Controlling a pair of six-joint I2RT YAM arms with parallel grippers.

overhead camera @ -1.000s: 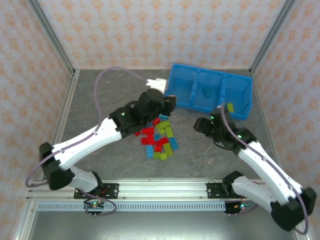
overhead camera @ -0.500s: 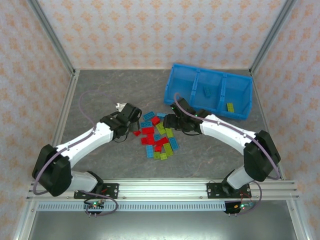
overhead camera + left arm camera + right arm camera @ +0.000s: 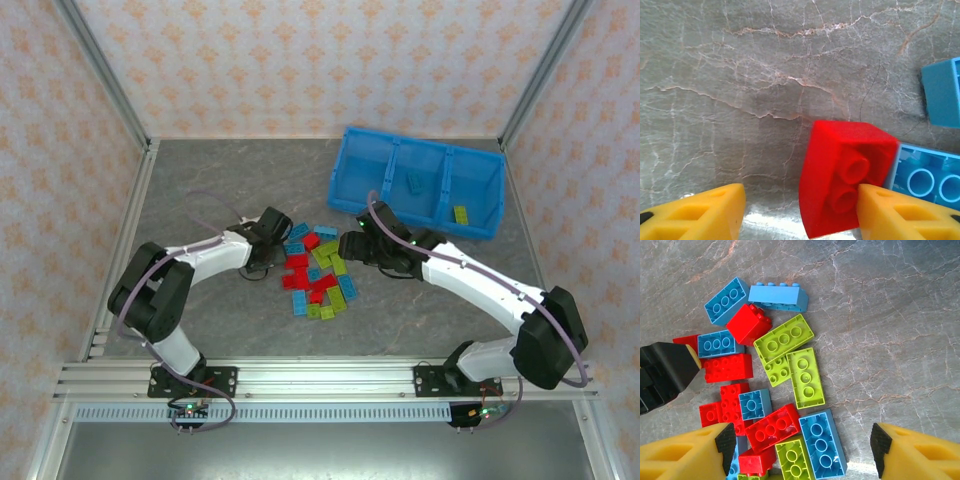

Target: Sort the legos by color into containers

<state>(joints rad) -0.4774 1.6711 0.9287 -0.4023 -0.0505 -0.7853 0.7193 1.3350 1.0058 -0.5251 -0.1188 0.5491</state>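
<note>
The tilted red brick [image 3: 845,175] leans between the left gripper's fingers, against one finger, so the left gripper will rise clear, then come down with both fingers astride the brick.
The legos [image 3: 318,272] lie in a loose red, blue and lime pile on the grey table. My left gripper [image 3: 277,248] is low at the pile's left edge. Its jaws [image 3: 801,197] are open round a tilted red brick [image 3: 845,175] that touches the right finger [image 3: 900,212], with a gap to the left finger. My right gripper [image 3: 350,243] hovers over the pile's right side, wide open [image 3: 802,442] above a blue brick [image 3: 822,445] and lime bricks. The containers are one blue bin [image 3: 425,143]; a blue brick [image 3: 413,183] lies in the middle compartment, a lime brick [image 3: 460,214] in the right.
The left gripper's black body [image 3: 662,372] shows at the left of the right wrist view, close to the red bricks. Bare table lies left of the pile and in front of it. Metal frame posts stand at the table's corners.
The left gripper has come down from high over the pile, and the right one has moved across to the pile. The left jaws have opened wider. The lime brick already lay in the right compartment a second ago.
</note>
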